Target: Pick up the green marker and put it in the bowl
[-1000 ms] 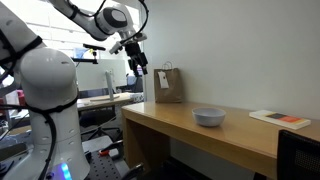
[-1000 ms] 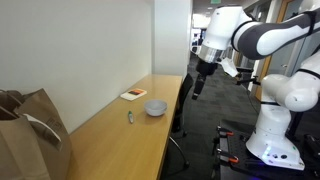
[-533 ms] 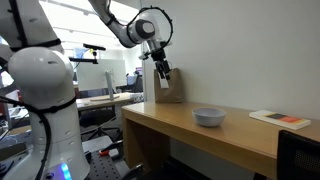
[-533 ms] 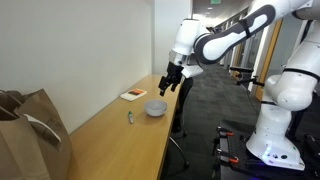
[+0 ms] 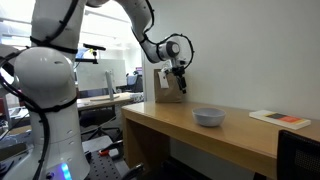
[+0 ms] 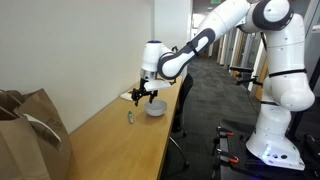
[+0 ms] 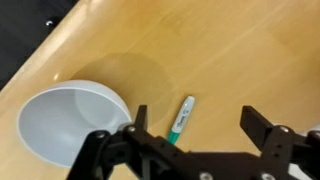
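The marker lies flat on the tabletop, so my gripper should move down and outward next, with its fingers open around the green marker's body [image 7: 180, 122].
The green marker [image 7: 181, 121] lies flat on the wooden table, just right of the white bowl [image 7: 62, 122] in the wrist view. It also shows as a small stick [image 6: 129, 117] left of the bowl [image 6: 155, 107] in an exterior view. The bowl [image 5: 208, 116] sits mid-table in both exterior views. My gripper [image 7: 195, 130] is open and empty, hovering above the marker with its fingers either side of it. In both exterior views it hangs in the air above the table [image 6: 144, 96], apart from both objects [image 5: 180, 82].
A brown paper bag [image 5: 168, 86] stands at one end of the table [image 5: 230, 135], large in the near corner of an exterior view [image 6: 30, 130]. A flat book-like item with a red patch [image 5: 280, 119] lies at the other end [image 6: 134, 94].
The arm has swung in from beside the table to above it, bringing the open gripper over the marker and bowl. The marker and bowl have not moved.
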